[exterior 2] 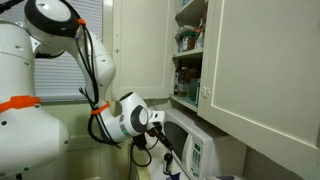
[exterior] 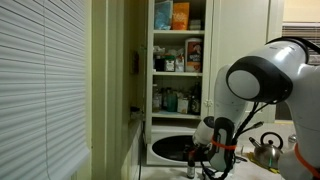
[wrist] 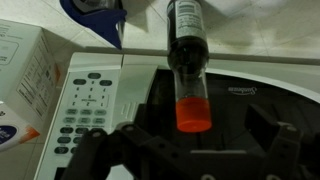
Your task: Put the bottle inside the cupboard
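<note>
The bottle's orange cap [wrist: 193, 115] points up at my gripper, lined up between the spread fingers. Next, my gripper's open fingers lower around it and close there.
In the wrist view the slim dark bottle [wrist: 188, 55] with an orange cap lies between my gripper's [wrist: 200, 132] two fingers, cap towards the camera. The fingers stand wide apart on either side of it and touch neither side. In an exterior view the gripper [exterior: 197, 155] points down in front of the microwave, with the dark bottle [exterior: 190, 168] just below it. The tall white cupboard [exterior: 178, 70] stands open above and behind, its shelves full of boxes and jars. It also shows in an exterior view [exterior 2: 188, 60], above my gripper [exterior 2: 160, 130].
A white microwave [wrist: 95, 100] with a keypad sits right behind the bottle; it shows in both exterior views [exterior: 170, 148] [exterior 2: 200, 150]. A white labelled box [wrist: 25, 80] stands left of it. A metal kettle [exterior: 265, 150] is at the right. Window blinds [exterior: 40, 90] fill the left.
</note>
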